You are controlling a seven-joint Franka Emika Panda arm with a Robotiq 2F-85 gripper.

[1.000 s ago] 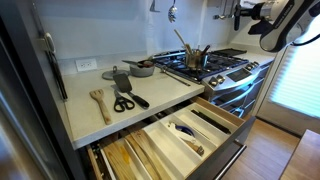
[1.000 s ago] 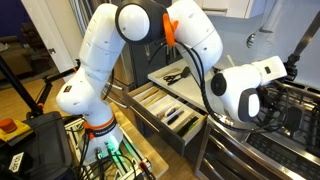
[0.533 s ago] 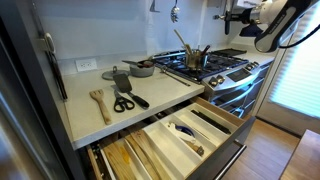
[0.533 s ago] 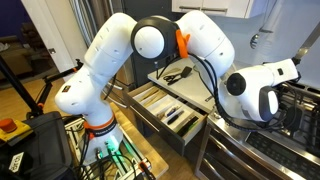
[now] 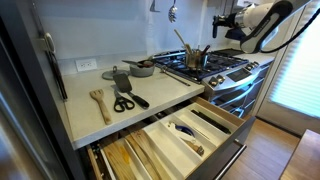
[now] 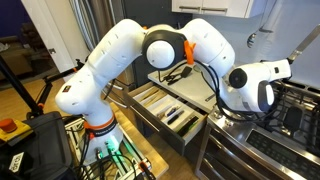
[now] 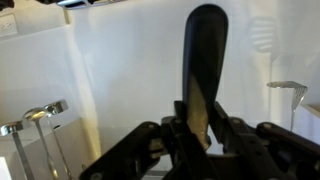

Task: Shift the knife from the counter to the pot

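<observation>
Next, my gripper comes down across to the pot's top by the wooden handles to release the knife, as I still hold it high above the stove.
My gripper (image 7: 203, 135) is shut on the knife (image 7: 206, 55): its blade sticks out beyond the fingers. In an exterior view the gripper (image 5: 221, 22) hangs high over the stove, up and to the right of the pot (image 5: 197, 60). The pot is small, round and metallic, with wooden utensil handles standing in it, and sits on a burner. In an exterior view the knife (image 6: 306, 42) shows as a thin slanted bar past the gripper (image 6: 291, 66).
Black-handled scissors (image 5: 123, 102), a black spatula (image 5: 122, 81) and a wooden spatula (image 5: 100, 103) lie on the counter (image 5: 85, 115). A grey pan (image 5: 142, 68) stands by the stove (image 5: 225, 66), its lid lying beside it. One drawer is pulled open below. Ladles hang on the wall (image 7: 40, 115).
The gripper, holding the knife throughout, has moved left and slightly down across the stove towards the pot. The items on the counter have not moved.
</observation>
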